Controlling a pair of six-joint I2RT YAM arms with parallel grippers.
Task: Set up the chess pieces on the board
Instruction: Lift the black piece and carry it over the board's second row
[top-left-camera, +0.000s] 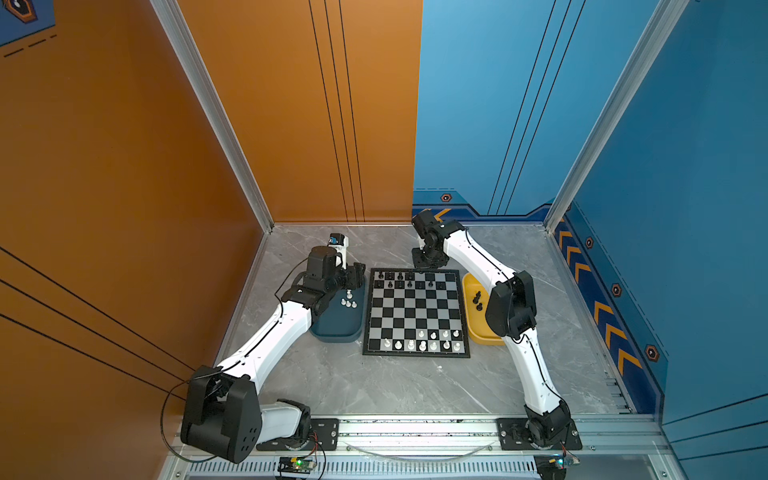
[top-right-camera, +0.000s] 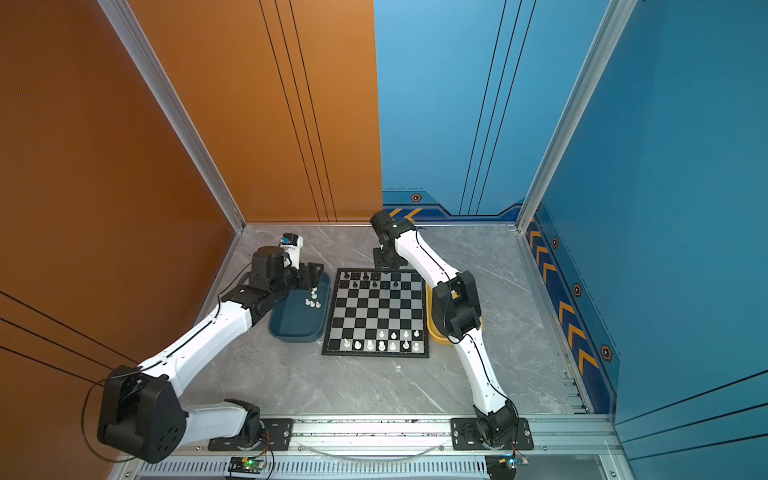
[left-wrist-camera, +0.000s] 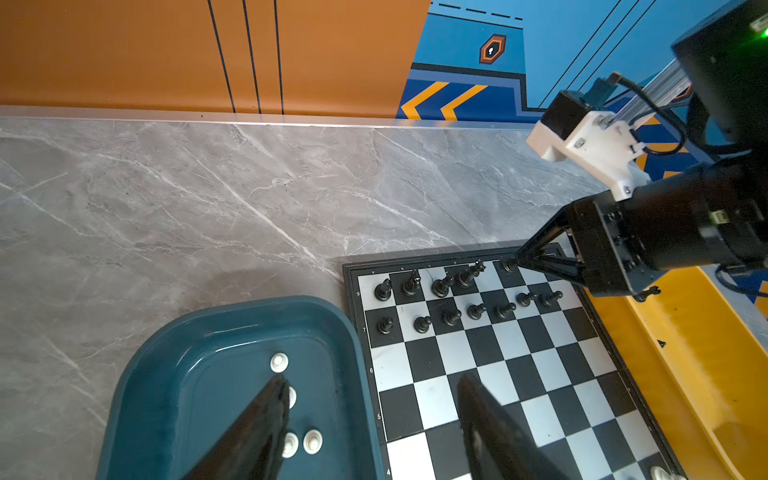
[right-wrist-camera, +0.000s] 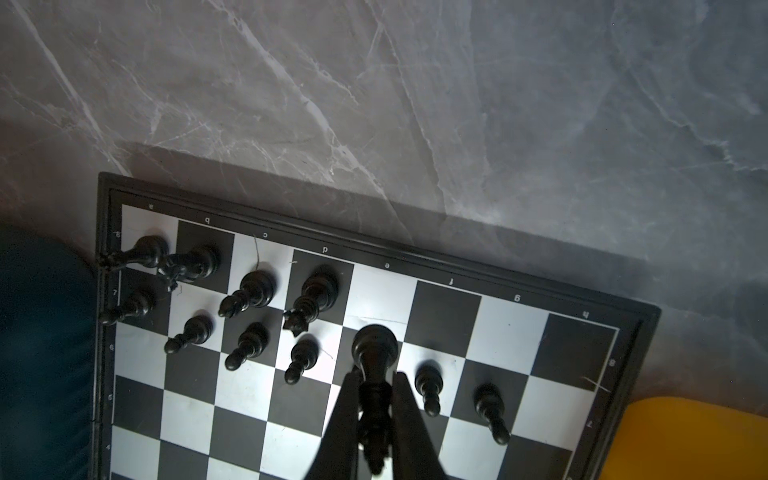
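Observation:
The right gripper lowers and releases the tall black piece on the far row's empty white square (top-left-camera: 420, 276) (right-wrist-camera: 381, 294) beside the crowned piece next. That square lies below the gripper.
The board (top-left-camera: 415, 309) lies mid-table in both top views. Black chess pieces (top-left-camera: 399, 280) fill part of its two far rows, and white ones (top-left-camera: 432, 340) stand in the two near rows. My right gripper (right-wrist-camera: 376, 382) is shut on a tall black piece (right-wrist-camera: 374, 345), holding it just over the far row near the middle files (left-wrist-camera: 508, 264). My left gripper (left-wrist-camera: 372, 380) hangs open and empty, one finger over the dark blue tray (left-wrist-camera: 187, 374) and the other over the board's left edge. Several white pieces (left-wrist-camera: 279, 362) stand in that tray.
A yellow tray (top-left-camera: 478, 332) sits against the board's right side with a few black pieces (top-left-camera: 478, 300) in it; the right arm's elbow hangs above it. The blue tray (top-left-camera: 336, 328) touches the board's left side. Walls close off the back and both sides.

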